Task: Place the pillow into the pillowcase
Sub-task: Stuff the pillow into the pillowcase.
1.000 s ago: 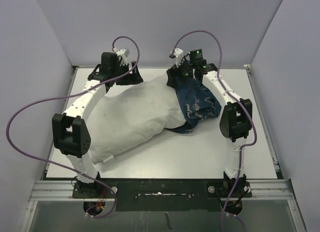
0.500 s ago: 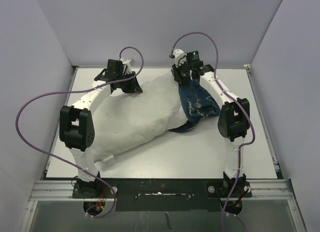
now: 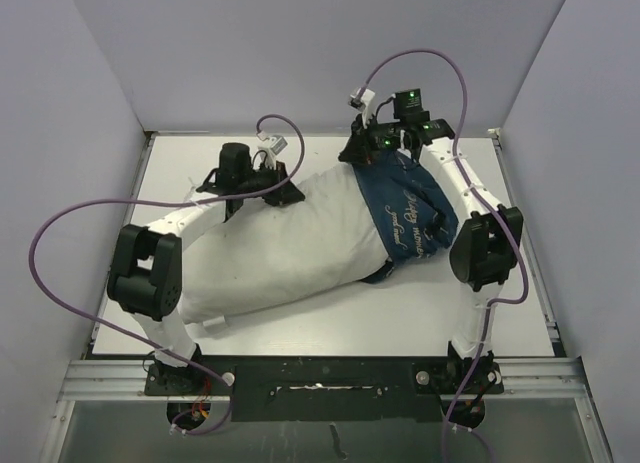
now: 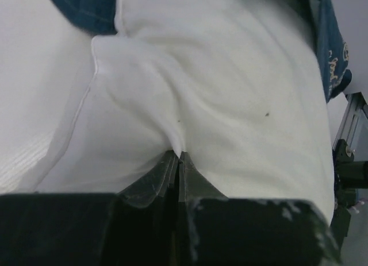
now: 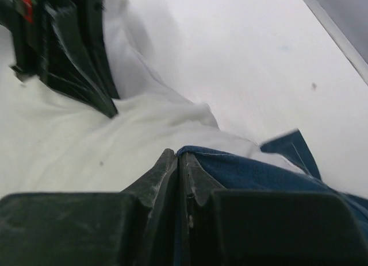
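My right gripper should next move slightly back over the pillow [image 3: 270, 248] beside the pillowcase's rim and let go of the blue hem, because the pillow's end is inside the pillowcase.
The white pillow [image 3: 270, 248] lies slantwise across the table, its right end inside the navy pillowcase [image 3: 412, 205]. My left gripper [image 3: 288, 194] rests on the pillow's far edge. In the left wrist view it [image 4: 179, 154] is shut on a pinched fold of the pillow [image 4: 230, 93], with the pillowcase [image 4: 86, 7] showing beyond. My right gripper [image 3: 362, 155] is at the pillowcase's far rim. The right wrist view shows it [image 5: 181, 154] shut on the blue hem of the pillowcase [image 5: 259, 171], beside the pillow [image 5: 75, 139].
The white table [image 3: 430, 303] has a raised rim and is enclosed by grey walls on three sides. Purple cables [image 3: 60, 223] loop from both arms. In the right wrist view the left gripper's black body [image 5: 69, 47] sits close ahead on the pillow.
Both grippers have gone from open to shut, the left on the pillow, the right on the pillowcase rim. The pillowcase now lies slightly further right, along with the pillow's right end.
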Robot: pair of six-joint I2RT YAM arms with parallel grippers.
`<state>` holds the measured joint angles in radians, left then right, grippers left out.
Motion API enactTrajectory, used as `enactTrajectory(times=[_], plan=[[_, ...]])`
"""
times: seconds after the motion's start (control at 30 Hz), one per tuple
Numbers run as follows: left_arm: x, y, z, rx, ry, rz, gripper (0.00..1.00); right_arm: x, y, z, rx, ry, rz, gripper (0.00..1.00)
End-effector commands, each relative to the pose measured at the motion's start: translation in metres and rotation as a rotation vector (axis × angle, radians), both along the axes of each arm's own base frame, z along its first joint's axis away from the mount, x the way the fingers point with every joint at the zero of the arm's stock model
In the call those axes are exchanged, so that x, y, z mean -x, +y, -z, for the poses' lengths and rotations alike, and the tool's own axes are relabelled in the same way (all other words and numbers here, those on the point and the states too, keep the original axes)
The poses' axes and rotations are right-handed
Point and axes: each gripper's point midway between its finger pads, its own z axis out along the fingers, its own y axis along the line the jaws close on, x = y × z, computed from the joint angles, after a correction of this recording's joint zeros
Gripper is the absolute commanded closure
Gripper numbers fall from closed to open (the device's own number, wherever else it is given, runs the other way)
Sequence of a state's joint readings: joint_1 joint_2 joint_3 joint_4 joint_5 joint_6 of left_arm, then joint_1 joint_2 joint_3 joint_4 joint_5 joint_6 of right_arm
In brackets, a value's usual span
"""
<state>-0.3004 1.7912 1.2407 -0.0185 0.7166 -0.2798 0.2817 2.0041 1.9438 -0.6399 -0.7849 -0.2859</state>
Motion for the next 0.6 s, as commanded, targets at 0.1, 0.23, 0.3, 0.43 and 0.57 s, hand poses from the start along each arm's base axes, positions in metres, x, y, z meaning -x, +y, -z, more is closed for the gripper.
enactTrajectory(times=[0.1, 0.23, 0.3, 0.43, 0.57], plan=[[0.008, -0.020, -0.126, 0.196, -0.462, 0.074, 1.00, 0.094, 0.109, -0.116, -0.339, -0.004, -0.410, 1.00], [0.016, -0.007, -0.156, 0.222, -0.571, 0.017, 1.00, 0.115, 0.112, -0.124, -0.343, -0.017, -0.435, 1.00], [0.021, 0.002, -0.162, 0.232, -0.617, -0.022, 1.00, 0.100, 0.095, -0.106, -0.273, -0.054, -0.341, 1.00], [0.029, 0.015, -0.138, 0.198, -0.570, -0.066, 1.00, 0.067, 0.034, -0.037, -0.095, -0.016, -0.142, 1.00], [0.032, 0.025, -0.111, 0.127, -0.453, -0.114, 0.95, 0.088, 0.001, 0.017, 0.043, 0.024, -0.155, 1.00]])
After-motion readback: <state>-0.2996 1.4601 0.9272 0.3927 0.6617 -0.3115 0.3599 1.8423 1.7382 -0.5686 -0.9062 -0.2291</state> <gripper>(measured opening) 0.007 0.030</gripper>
